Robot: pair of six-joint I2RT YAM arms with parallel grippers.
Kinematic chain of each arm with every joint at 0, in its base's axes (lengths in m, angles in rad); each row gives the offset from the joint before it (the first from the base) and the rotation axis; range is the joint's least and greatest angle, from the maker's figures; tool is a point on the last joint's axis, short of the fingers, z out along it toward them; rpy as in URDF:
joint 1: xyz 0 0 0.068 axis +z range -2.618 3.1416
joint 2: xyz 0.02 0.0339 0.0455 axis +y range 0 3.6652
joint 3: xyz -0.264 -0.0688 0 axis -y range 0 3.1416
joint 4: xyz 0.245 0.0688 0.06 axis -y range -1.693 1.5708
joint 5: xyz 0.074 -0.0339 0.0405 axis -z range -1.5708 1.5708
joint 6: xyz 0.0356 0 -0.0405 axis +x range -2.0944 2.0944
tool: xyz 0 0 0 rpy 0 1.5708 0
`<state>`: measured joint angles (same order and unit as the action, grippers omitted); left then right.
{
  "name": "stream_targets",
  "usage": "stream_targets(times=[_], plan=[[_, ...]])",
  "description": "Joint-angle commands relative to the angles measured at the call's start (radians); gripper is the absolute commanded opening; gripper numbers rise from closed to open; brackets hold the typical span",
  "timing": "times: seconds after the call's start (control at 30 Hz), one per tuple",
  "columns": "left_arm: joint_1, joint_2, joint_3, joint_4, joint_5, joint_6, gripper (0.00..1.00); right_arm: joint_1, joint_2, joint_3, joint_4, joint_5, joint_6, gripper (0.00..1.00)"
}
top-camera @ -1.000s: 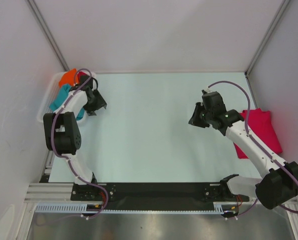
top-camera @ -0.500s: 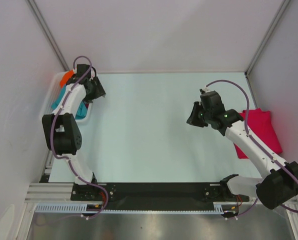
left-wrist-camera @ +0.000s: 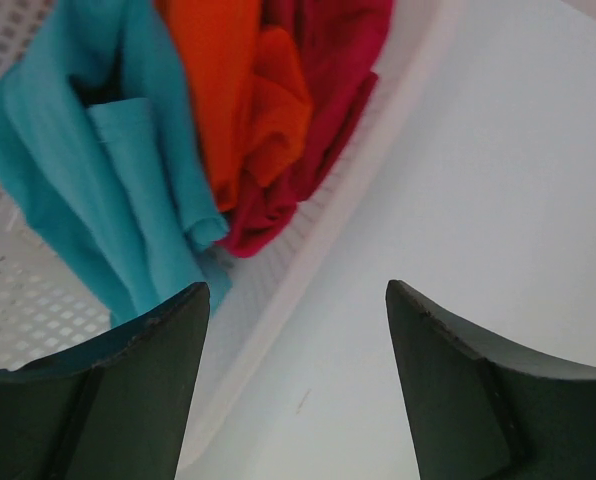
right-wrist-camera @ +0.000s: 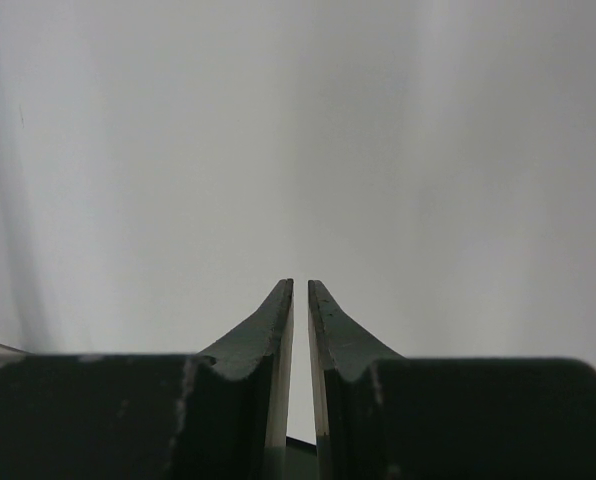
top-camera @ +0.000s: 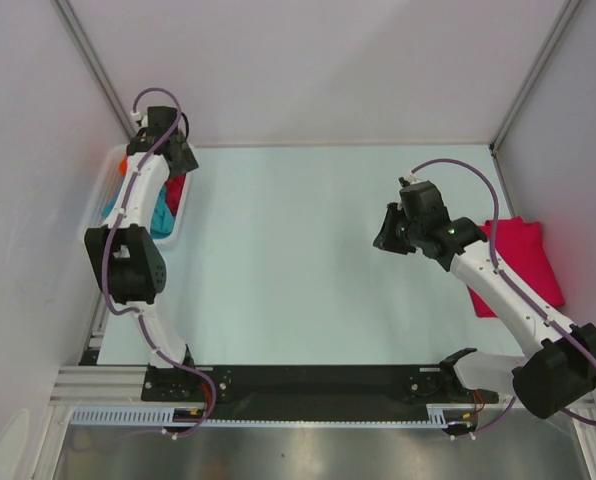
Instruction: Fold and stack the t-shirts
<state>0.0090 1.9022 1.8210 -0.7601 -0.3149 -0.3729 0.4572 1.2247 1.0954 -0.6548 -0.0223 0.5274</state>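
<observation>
My left gripper goes to the left in the top view and down into the basket onto the teal t-shirt next, as its fingers straddle the basket's rim.
A teal t-shirt, an orange t-shirt and a crimson-pink t-shirt lie bunched in the white slatted basket at the table's far left. In the top view the teal shirt and the crimson one show beside the left arm. My left gripper is open and empty, over the basket's right rim; in the top view it sits at the basket's far end. A second crimson-pink t-shirt lies folded at the right edge. My right gripper is shut and empty above the table, its fingertips nearly touching.
The pale table surface spreads between the arms. White enclosure walls with metal corner posts close in the back and sides. The black base rail runs along the near edge.
My left gripper has swung from beside the basket up and back to the basket's far end. The right arm has barely moved.
</observation>
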Motion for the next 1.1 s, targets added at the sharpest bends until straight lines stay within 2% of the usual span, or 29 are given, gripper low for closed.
stream_targets(times=[0.0, 0.23, 0.67, 1.07], plan=[[0.063, 0.024, 0.032, -0.074, -0.153, -0.037, 0.77, 0.005, -0.018, 0.037, -0.011, 0.021, -0.015, 0.17], [0.109, 0.046, 0.012, -0.081, -0.185, -0.052, 0.77, 0.005, -0.010, 0.037, -0.009, 0.021, -0.023, 0.17], [0.224, 0.130, 0.054, -0.107, -0.087, -0.083, 0.76, -0.017, -0.001, 0.041, -0.029, 0.021, -0.037, 0.16], [0.249, 0.235, 0.103, -0.104, 0.006, -0.081, 0.74, -0.015, 0.039, 0.078, -0.029, 0.021, -0.032, 0.17]])
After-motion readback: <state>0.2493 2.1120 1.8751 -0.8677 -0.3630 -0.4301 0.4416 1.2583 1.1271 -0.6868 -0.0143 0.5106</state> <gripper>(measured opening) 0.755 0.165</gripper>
